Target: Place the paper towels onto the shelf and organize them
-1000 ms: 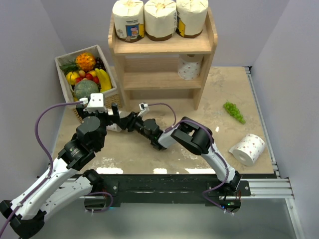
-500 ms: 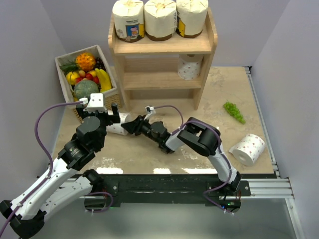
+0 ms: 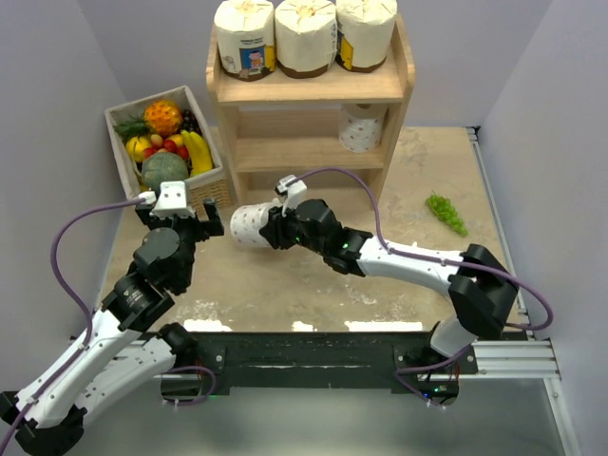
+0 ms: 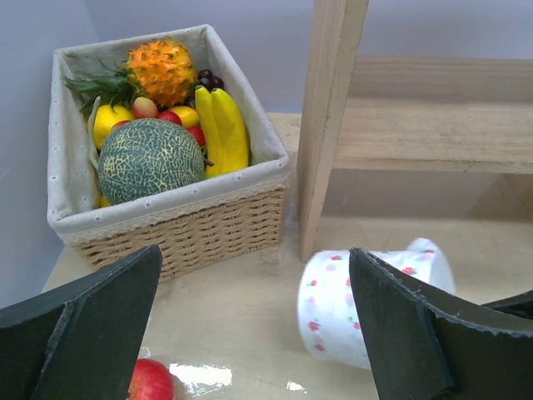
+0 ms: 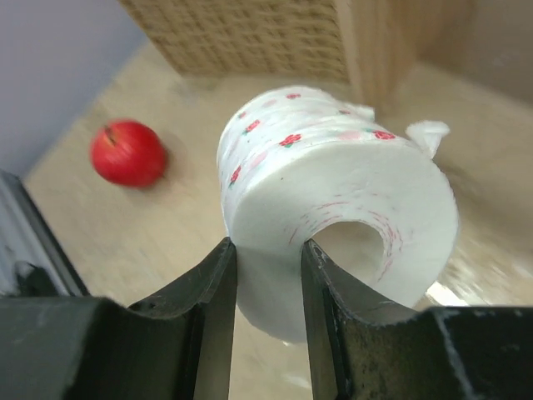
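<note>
I should next swing my left gripper to the right in the top view and tip it down over the small dotted roll's rim point(image 3: 268, 215) point(image 4: 440, 271), because a finger fits into the roll's open core.
My right gripper point(image 3: 269, 228) is shut on a small white dotted paper towel roll point(image 3: 248, 225), one finger inside its core and one outside, and holds it above the table in front of the shelf point(image 3: 380, 87). The roll also shows in the right wrist view point(image 5: 333, 217) and the left wrist view point(image 4: 366, 304). Three large cream rolls point(image 3: 305, 36) stand on the shelf's top board. One small dotted roll point(image 3: 360, 128) stands on the middle tier at the right. Another small roll point(image 3: 472, 283) lies on the table at the right. My left gripper point(image 3: 202, 220) is open and empty, left of the held roll.
A wicker fruit basket point(image 3: 202, 182) stands left of the shelf and shows in the left wrist view point(image 4: 200, 233). A red apple point(image 5: 127, 153) lies on the table near the left gripper. Green grapes point(image 3: 446, 213) lie to the right of the shelf.
My right arm has drawn back to the right and lifted the small roll off the table, towards the shelf. My left gripper has stayed open and barely moved.
</note>
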You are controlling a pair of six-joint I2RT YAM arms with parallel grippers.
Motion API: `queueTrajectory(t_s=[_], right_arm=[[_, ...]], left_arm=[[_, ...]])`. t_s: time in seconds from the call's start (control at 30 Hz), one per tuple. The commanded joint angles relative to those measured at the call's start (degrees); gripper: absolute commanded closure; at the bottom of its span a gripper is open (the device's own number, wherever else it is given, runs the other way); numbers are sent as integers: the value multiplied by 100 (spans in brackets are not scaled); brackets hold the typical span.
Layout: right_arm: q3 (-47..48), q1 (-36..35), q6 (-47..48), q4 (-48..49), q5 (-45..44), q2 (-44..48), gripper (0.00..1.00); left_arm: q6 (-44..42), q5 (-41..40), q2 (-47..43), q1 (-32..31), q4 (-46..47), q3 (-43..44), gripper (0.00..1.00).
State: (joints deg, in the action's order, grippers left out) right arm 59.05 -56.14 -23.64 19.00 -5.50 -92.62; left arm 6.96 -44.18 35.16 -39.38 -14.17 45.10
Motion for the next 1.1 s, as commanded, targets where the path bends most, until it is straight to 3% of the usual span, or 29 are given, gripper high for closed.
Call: queueTrajectory(t_s=[0.0, 0.2, 0.47, 0.57, 0.63, 0.7, 0.8, 0.93, 1.07], right_arm=[[843, -2, 1255, -3110, -714, 455, 64], [1731, -2, 1661, -4738, -1251, 377, 65], [2154, -64, 1679, -5196, -1516, -80, 60], [2242, -64, 1626, -5135, -1472, -63, 53], [2304, -64, 1591, -5135, -1454, -28, 45], [2374, -55, 1547, -5205, -1210, 41, 31], [2173, -64, 1451, -5047, -1129, 270, 21], [2015, -55, 1178, -4968, -1173, 788, 17], [1664, -64, 800, -5047, -1287, 1438, 15]], left_arm=[[174, -55, 35, 26, 222, 42, 0], [183, -134, -9, 26, 231, 16, 0], [183, -161, 53, 26, 222, 25, 0], [174, -161, 70, 26, 222, 16, 0], [183, -152, 97, 18, 222, 16, 0], [174, -100, 97, 26, 213, 16, 0], [104, 15, 114, 26, 266, -10, 0], [69, 207, 246, 18, 205, 42, 0], [33, 1251, 867, 9, -15, 463, 4]])
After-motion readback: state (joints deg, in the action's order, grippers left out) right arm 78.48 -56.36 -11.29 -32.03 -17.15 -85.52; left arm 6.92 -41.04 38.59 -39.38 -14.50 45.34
